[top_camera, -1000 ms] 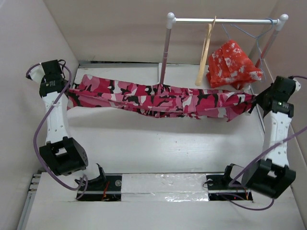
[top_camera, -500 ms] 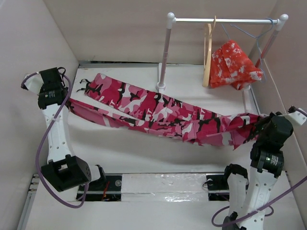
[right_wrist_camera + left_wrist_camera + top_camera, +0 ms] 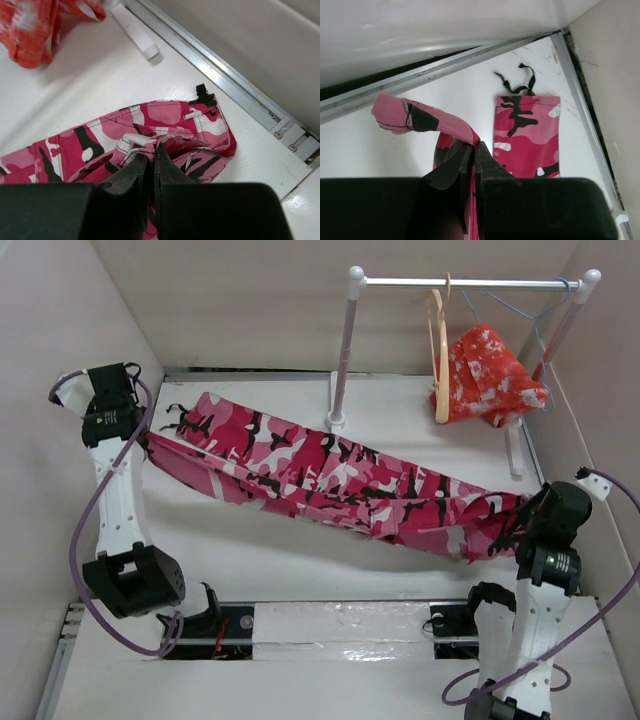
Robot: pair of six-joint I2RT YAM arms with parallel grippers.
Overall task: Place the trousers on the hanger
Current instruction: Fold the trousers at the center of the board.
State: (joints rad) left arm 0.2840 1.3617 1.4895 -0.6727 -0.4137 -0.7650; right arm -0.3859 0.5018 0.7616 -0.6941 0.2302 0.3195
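My right gripper moves outward next, then lowers the held waistband (image 3: 165, 120) toward the rack's white foot, as its edge stops short of the waist's far edge.
The camouflage trousers (image 3: 330, 475) stretch diagonally across the white table, from far left to near right. My left gripper (image 3: 148, 437) is shut on one leg end; in the left wrist view its fingertips (image 3: 474, 146) pinch a pink fold. The other leg hem (image 3: 527, 135) lies flat on the table with black ties. My right gripper (image 3: 518, 527) is shut on the waist end, and its jaws (image 3: 156, 146) clamp the bunched waistband (image 3: 165, 120). The tan wooden hanger (image 3: 438, 355) hangs bare on the rack rail (image 3: 460, 283), far behind the trousers.
A red-orange garment (image 3: 488, 375) hangs from a thin wire hanger (image 3: 540, 315) at the rail's right end. The rack's left post (image 3: 342, 360) stands just behind the trousers. Its white right foot (image 3: 135, 30) lies on the table. Walls close in at left, right and back.
My right arm pulled the waist end toward the near edge, so the trousers now slant and sag onto the table. The hanger's lower end swung right, its hook staying in place on the rail. My left gripper barely moved.
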